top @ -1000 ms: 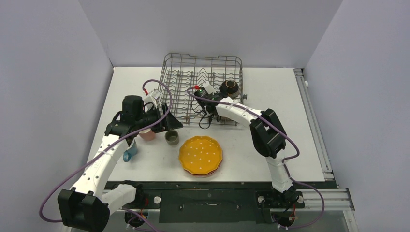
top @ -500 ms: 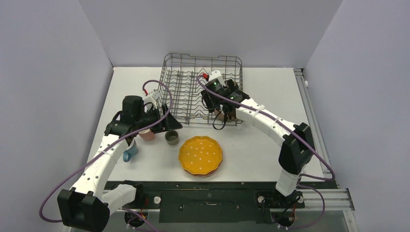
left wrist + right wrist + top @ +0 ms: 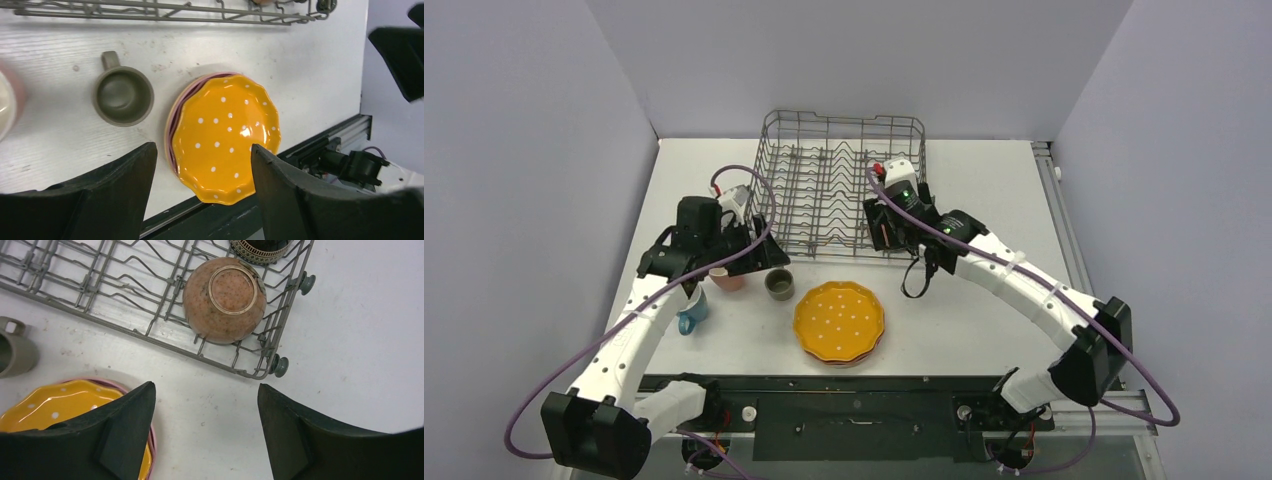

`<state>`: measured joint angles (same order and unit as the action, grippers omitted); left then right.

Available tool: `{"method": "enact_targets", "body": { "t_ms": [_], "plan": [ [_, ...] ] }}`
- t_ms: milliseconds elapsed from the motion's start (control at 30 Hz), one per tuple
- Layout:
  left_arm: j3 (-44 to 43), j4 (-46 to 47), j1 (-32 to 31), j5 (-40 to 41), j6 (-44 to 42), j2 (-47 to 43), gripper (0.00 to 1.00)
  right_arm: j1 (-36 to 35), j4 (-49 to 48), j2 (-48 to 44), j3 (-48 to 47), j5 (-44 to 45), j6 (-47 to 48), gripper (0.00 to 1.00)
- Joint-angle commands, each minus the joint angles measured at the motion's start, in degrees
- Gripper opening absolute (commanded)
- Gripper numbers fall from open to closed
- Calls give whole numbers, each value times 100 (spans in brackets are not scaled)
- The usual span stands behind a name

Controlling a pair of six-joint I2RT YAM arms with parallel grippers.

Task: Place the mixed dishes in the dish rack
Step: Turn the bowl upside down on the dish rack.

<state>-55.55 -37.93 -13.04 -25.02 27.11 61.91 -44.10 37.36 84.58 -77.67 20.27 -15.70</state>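
Observation:
My empty left gripper should next swing left in the top view and down onto the mug's rim by the pink cup, to the blue mug below.
The dish rack [image 3: 824, 180] stands at the back of the table. A terracotta bowl [image 3: 224, 300] lies upside down in its near right corner, and a dark brown bowl [image 3: 260, 247] sits just behind it. My right gripper [image 3: 205, 390] hovers open and empty over bare table in front of that corner [image 3: 886, 228]. The orange-yellow dotted plate [image 3: 839, 320] rests on pink plates [image 3: 150, 435]. My left gripper [image 3: 202, 150] is open and empty above this stack. A grey-green cup [image 3: 122, 95], a pink cup [image 3: 727, 279] and a blue mug [image 3: 692, 312] stand to the left.
The rack's near wire edge [image 3: 165, 10] runs just beyond the cups. The table's front edge with a black rail [image 3: 325, 150] lies close to the plate stack. White walls close in the left and right sides.
My right gripper has drawn away to the right along the rack's near edge, its elbow has swung out to the right, and its jaws have narrowed a little. The left arm barely shifted.

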Motion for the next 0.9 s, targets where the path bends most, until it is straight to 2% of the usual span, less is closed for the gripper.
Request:
{"method": "enact_targets", "body": {
  "t_ms": [0, 300, 467, 733, 867],
  "plan": [
    [-511, -382, -11, 900, -239, -51, 66, -127, -100, -686, 322, -312, -333, 69],
    [-995, -1233, 1, 2529, -113, -135, 66, -275, -278, -1653, 971, -815, -561, 68],
    [-959, -1535, 30, 3336, 91, -296, 66, -292, -279, -1916, 1154, -936, -567, 66],
    [-900, -1924, 301, 3817, 354, -280, 66, -353, -361, -2341, 1350, -1430, -586, 61],
    [-871, -2095, 583, 3732, 365, -169, 63, -374, -430, -2493, 1456, -1687, -604, 58]
  ]
}}
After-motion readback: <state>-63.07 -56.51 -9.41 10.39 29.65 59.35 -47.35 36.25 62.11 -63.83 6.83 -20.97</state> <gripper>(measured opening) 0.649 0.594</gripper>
